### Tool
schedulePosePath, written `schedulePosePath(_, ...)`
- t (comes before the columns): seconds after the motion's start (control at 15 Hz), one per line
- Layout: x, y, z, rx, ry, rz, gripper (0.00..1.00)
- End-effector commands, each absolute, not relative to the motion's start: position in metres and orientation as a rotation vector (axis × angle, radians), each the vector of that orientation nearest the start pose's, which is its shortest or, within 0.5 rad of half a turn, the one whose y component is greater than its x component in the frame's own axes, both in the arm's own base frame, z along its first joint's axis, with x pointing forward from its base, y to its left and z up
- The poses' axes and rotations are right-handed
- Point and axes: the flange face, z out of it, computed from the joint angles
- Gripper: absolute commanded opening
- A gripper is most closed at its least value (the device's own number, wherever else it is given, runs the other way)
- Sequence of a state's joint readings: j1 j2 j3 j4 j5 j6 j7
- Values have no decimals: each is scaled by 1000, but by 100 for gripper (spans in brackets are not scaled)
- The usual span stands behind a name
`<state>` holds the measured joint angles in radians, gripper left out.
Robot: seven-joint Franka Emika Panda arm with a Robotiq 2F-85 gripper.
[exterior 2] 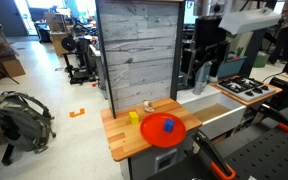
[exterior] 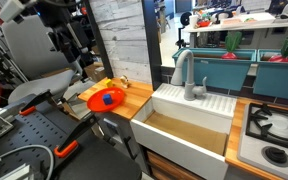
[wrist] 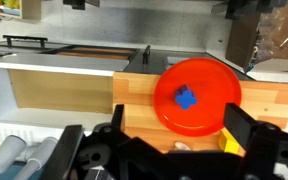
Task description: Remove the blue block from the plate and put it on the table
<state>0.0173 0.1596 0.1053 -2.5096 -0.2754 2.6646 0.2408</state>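
The plate is bare all around the blue block (exterior: 108,98) (wrist: 186,98), so my open fingers have room on both sides of it. My gripper needs to move down onto the block from high above the counter.
The blue block (wrist: 186,98) lies near the middle of the orange-red plate (wrist: 212,110), which sits on the tan wooden table (wrist: 134,95). Both exterior views also show the block (exterior: 108,98) (exterior 2: 169,126) on the plate (exterior: 97,101) (exterior 2: 156,136). My gripper (wrist: 174,108) is open and empty. It hangs well above the plate, with a dark finger at each side of the wrist view. It shows high over the counter in both exterior views (exterior: 68,55) (exterior 2: 204,70).
A yellow block (wrist: 231,143) (exterior 2: 134,117) lies on the table beside the plate, with a small pale object (wrist: 180,146) nearby. A white farmhouse sink (exterior: 194,120) adjoins the counter, with a stovetop (exterior: 272,130) beyond it. A grey plank wall (exterior 2: 139,50) stands behind.
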Motion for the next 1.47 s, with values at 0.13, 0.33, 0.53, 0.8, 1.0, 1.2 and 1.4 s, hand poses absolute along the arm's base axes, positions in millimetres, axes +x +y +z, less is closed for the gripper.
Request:
schedulePosePath(0.13, 509, 70, 139, -3183, -107, -37, 100)
schedulePosePath(0.33, 494, 65, 144, -3186, -110, -2, 100)
schedulePosePath(0.53, 494, 64, 148, -3205, -118, -17, 100)
schedulePosePath(0.8, 497, 66, 118, -3228, -108, -24, 100)
schedulePosePath(1.0, 500, 78, 90, -3222, -141, -25, 100)
schedulePosePath(1.2, 506, 90, 64, -3194, -162, -64, 100)
schedulePosePath(1.4, 516, 96, 38, -3172, -115, -78, 100)
